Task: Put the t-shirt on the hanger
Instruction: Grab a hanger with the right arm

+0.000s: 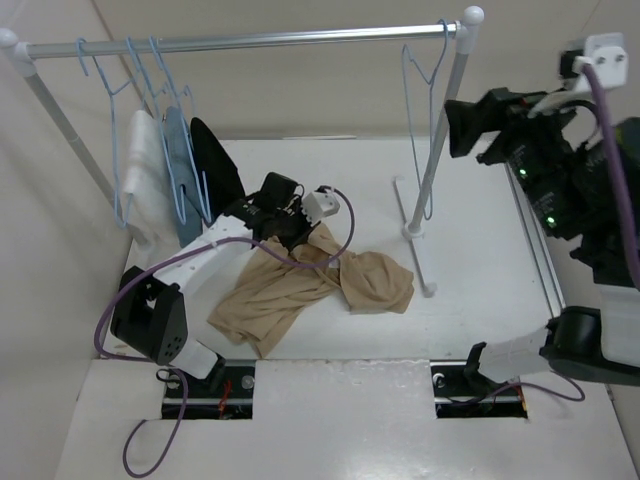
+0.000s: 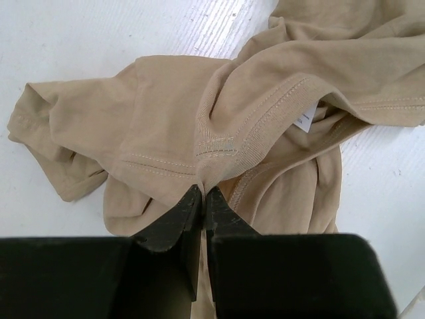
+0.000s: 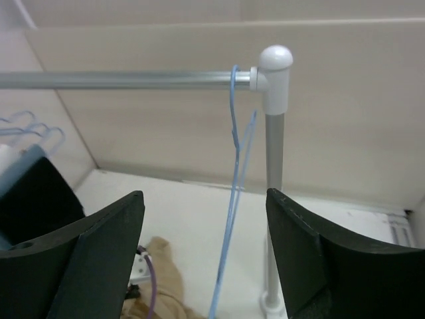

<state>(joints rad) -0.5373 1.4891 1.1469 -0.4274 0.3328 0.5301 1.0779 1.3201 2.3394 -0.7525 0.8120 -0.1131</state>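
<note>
The wire of the hanger's near arm (image 1: 431, 125) (image 3: 228, 222) should have my right gripper's fingers around it next, so I need to move them left in the top view, tipping down.
The tan t-shirt (image 1: 310, 285) lies crumpled on the white table, left of the rack's foot. My left gripper (image 1: 298, 238) is down at its far edge. In the left wrist view that gripper (image 2: 202, 189) is shut on the ribbed neckline of the t-shirt (image 2: 265, 100). The bare light-blue hanger (image 1: 412, 100) hangs at the right end of the rail. My right gripper (image 1: 452, 125) is raised just right of it, at hook height. Its wrist view shows the gripper (image 3: 202, 196) open, with the hanger (image 3: 226, 236) edge-on ahead between the fingers and untouched.
The rail (image 3: 133, 80) rests on a white-capped post (image 3: 274, 153) whose foot (image 1: 415, 232) stands beside the shirt. At the rail's left end hang a white garment (image 1: 145, 175), a light-blue one (image 1: 180, 165) and a black one (image 1: 218, 170). Beige walls close in the back and left.
</note>
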